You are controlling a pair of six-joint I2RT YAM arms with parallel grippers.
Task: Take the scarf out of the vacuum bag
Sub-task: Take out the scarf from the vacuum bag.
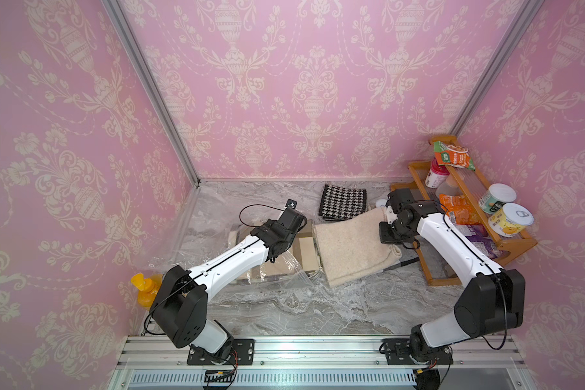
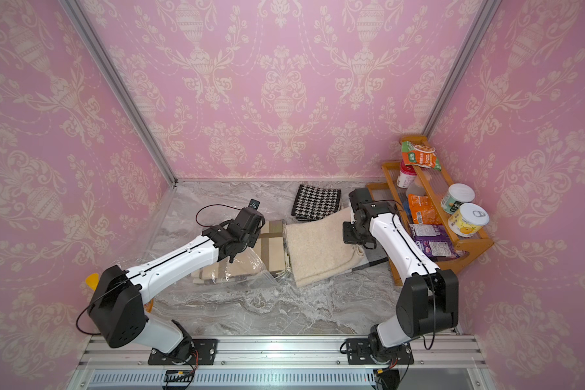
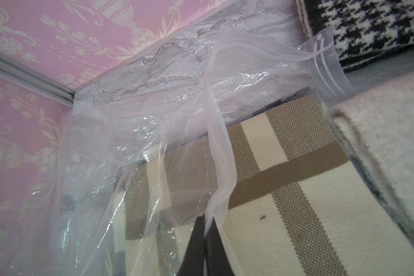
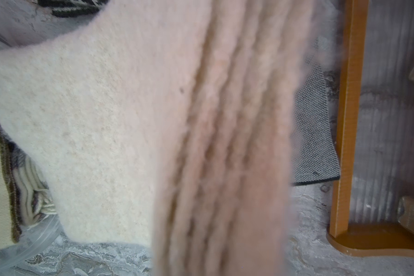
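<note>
The scarf's opposite edge still lies by the bag, so I should next pull the scarf's edge in my right gripper toward the wooden rack and down beside it, and let go.
The vacuum bag [image 1: 213, 236] [image 2: 179, 233] is crinkly clear plastic on the table's left half. It holds a folded beige-and-brown plaid cloth [image 3: 285, 167] [image 1: 304, 251]. My left gripper [image 3: 207, 216] [image 1: 296, 219] is above that cloth, shut on a strip of the bag's plastic [image 3: 215, 143] and holding it up. A cream fuzzy scarf [image 1: 352, 246] [image 2: 321, 250] [image 4: 105, 119] lies to the right of the bag, its left edge by the bag's mouth. My right gripper [image 1: 390, 216] is shut on the scarf's right edge. The folded scarf fills the right wrist view and hides the fingers.
A black-and-white houndstooth cloth [image 1: 343, 202] lies folded behind the scarf. A wooden rack [image 1: 480, 256] with cans and snack packets stands on the right, close to the right arm. Grey fabric [image 4: 313, 133] pokes out under the scarf. An orange bottle [image 1: 146, 287] stands by the left wall.
</note>
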